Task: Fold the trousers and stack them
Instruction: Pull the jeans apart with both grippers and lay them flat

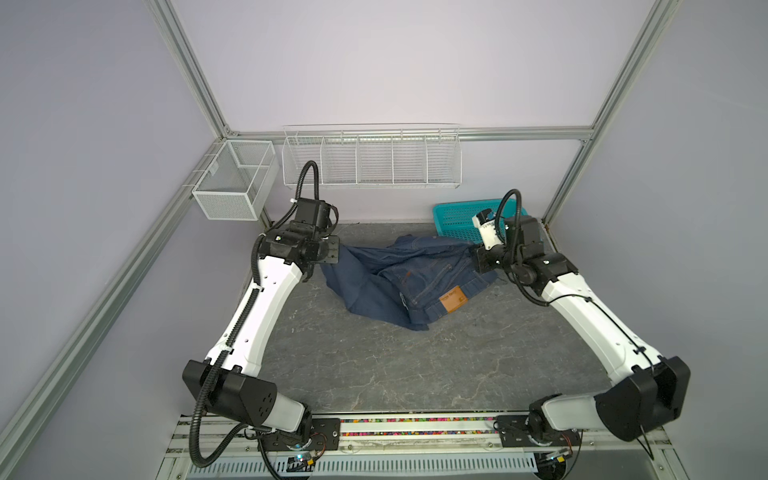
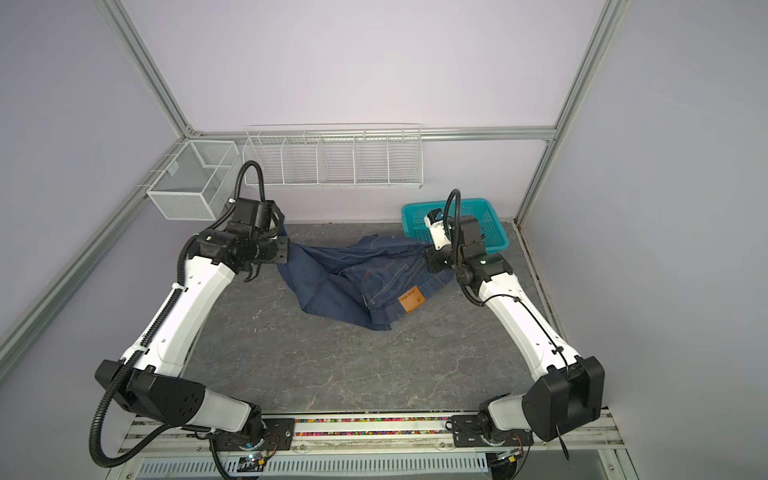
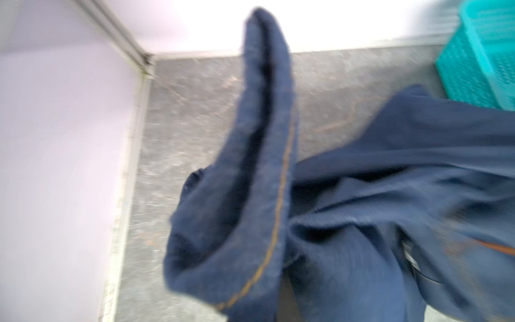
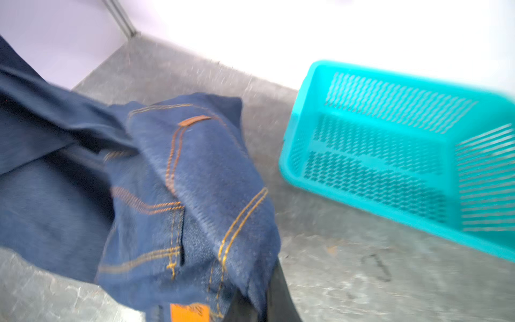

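I will pull my left gripper back and down to the bare grey table and let go of the hem, because the trousers (image 1: 386, 286) hang crumpled and the table in front of them is bare.
The trousers (image 1: 386, 286) (image 2: 345, 286), dark navy jeans with a tan patch (image 1: 452, 299) on the waistband, lie crumpled at the back middle of the grey table. They are stretched between my two grippers and partly lifted. My left gripper (image 1: 337, 251) (image 3: 287, 304) is shut on a leg hem (image 3: 259, 156) at the left end, and cloth hides its fingers. At the right end my right gripper (image 1: 478, 254) (image 4: 264, 304) is shut on the waistband end (image 4: 211, 195). One dark finger (image 4: 281, 295) shows beside the denim.
A teal perforated basket (image 1: 451, 218) (image 2: 492, 232) (image 4: 390, 156) stands at the back right, just behind my right wrist. A white wire rack (image 1: 370, 158) and a mesh box (image 1: 232, 183) hang on the back and left walls. Bare grey table (image 1: 395, 365) lies in front.
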